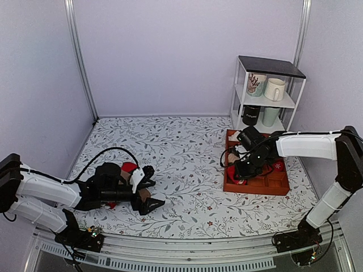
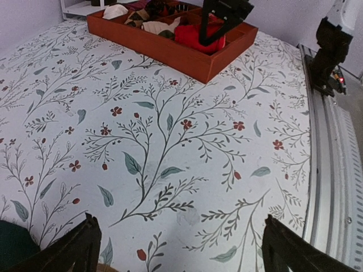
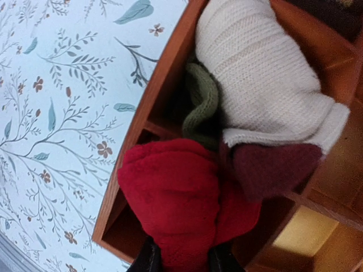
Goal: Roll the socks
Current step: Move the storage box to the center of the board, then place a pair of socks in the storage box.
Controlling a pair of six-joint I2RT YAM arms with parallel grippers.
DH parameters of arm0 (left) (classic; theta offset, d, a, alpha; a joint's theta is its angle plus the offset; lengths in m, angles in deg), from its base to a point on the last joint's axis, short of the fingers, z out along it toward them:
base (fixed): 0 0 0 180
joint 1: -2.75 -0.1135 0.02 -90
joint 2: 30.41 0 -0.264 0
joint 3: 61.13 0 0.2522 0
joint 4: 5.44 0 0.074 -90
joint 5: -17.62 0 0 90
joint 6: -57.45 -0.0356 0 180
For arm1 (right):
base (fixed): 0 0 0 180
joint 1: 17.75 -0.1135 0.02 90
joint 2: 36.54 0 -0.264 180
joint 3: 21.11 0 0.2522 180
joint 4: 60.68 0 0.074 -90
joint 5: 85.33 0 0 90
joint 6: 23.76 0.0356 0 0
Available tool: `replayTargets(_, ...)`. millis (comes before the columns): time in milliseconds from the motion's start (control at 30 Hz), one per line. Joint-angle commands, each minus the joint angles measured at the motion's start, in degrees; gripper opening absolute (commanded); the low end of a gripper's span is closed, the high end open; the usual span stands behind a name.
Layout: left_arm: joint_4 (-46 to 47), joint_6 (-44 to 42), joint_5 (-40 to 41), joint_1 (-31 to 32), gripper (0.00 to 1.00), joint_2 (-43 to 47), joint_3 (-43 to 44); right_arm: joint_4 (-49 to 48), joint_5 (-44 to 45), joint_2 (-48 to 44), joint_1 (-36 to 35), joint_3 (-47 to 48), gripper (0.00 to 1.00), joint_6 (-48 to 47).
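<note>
Bare wood shows in the tray's middle section (image 3: 339, 170) beside the white sock. My right gripper should go up, over the tray's divider and down to release the red socks there.
The red socks (image 3: 176, 198) hang as a soft bundle from my right gripper (image 3: 182, 262), which is shut on their lower end, at the near-left corner compartment of the wooden tray (image 3: 135, 133). In the top view the right gripper (image 1: 243, 170) is over the tray's left side with the red bundle (image 1: 234, 174) under it. The bundle also shows in the left wrist view (image 2: 195, 37). My left gripper (image 1: 152, 188) is open and empty, low over the tablecloth at the front left; its fingers (image 2: 74, 249) stand wide apart.
The tray (image 1: 255, 188) also holds a white knit sock (image 3: 261, 73), a green sock (image 3: 204, 102) and a maroon one (image 3: 272, 170). A white shelf with mugs (image 1: 266, 90) stands behind it. Red cloth (image 1: 129, 166) and a tan-brown piece (image 1: 144, 195) lie by the left arm.
</note>
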Motion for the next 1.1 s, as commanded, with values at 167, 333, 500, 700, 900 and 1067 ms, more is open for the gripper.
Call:
replayTargets(167,0.70,-0.59,-0.59,-0.86,0.99,-1.80,0.72,6.42,-1.36,-7.47,-0.84,1.14,0.00,-10.31)
replayTargets(333,0.73,-0.52,-0.67,-0.78,1.00,-2.57,0.89,6.21,0.56,-5.00,-1.00,0.66,0.00,-10.64)
replayTargets(500,0.80,-0.57,-0.92,-0.85,1.00,-2.56,0.92,3.44,3.94,-6.86,-1.04,-0.29,0.00,-7.48)
replayTargets(700,0.21,-0.96,-0.88,-0.87,1.00,-2.61,1.10,5.91,11.94,-13.96,-0.02,3.53,0.00,-7.70)
replayTargets(900,0.08,-1.01,-0.75,-0.85,0.99,-2.52,1.17,6.73,16.86,-15.50,3.70,1.89,0.00,-12.15)
replayTargets(1067,0.28,-1.07,-1.22,-0.84,0.99,-2.99,1.24,0.74,16.48,-15.18,7.74,-2.80,0.00,-23.51)
